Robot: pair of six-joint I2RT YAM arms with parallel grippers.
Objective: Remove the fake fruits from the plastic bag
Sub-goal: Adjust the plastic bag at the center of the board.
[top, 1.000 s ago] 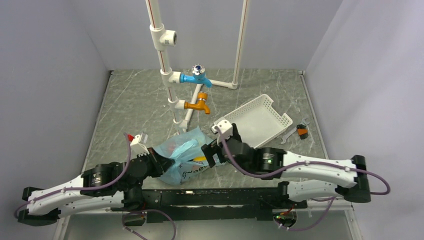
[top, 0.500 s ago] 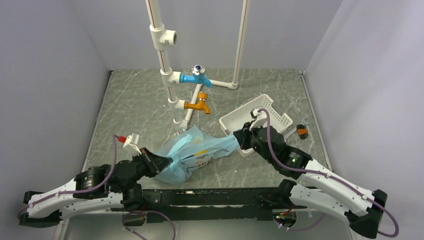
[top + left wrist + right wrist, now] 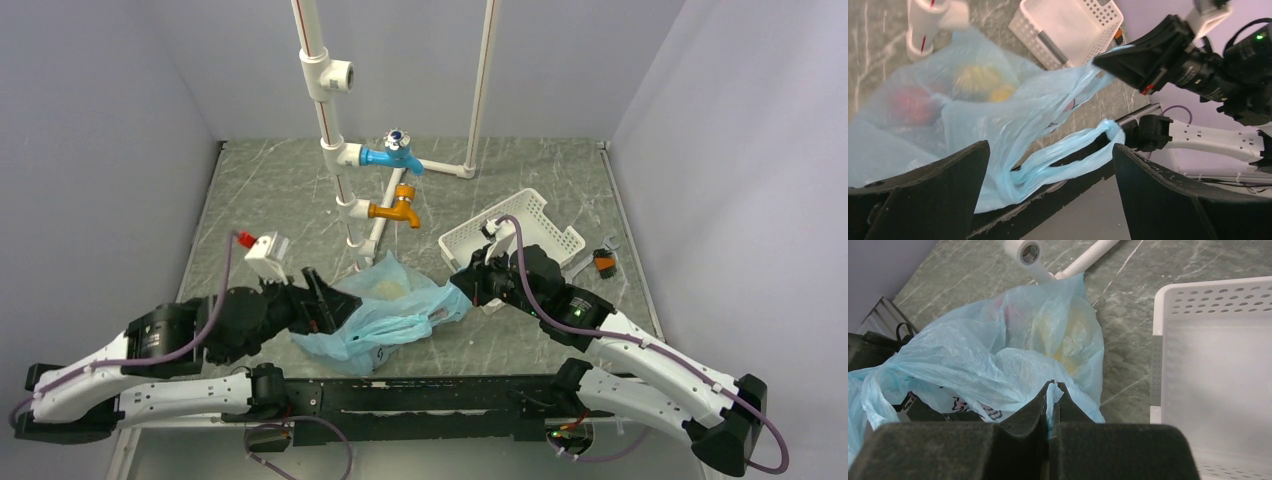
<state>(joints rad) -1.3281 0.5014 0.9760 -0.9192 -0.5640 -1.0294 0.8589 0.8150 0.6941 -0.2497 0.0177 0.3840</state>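
The robot's left gripper should move over to its right in the top view and down to the bag's rim fold below it, which the right gripper stretches.
The light-blue plastic bag lies crumpled near the table's front, between the two arms. Through its film show fake fruits: a pale yellow one from above; a red one, a yellow one and an orange-yellow one in the left wrist view. My right gripper is shut on the bag's right edge, a fold pinched between its fingertips. My left gripper stands wide open at the bag's left side, holding nothing. A handle loop lies ahead of the left gripper's open jaws.
A white slotted basket sits tilted just right of my right gripper, close beside it in the wrist view. White pipes with a blue tap and an orange tap stand behind the bag. A wrench and a small orange-black part lie far right.
My left gripper has opened and let go of the bag, drawing back a little. My right gripper shut on the bag's right edge and pulled it rightward; the bag now sags.
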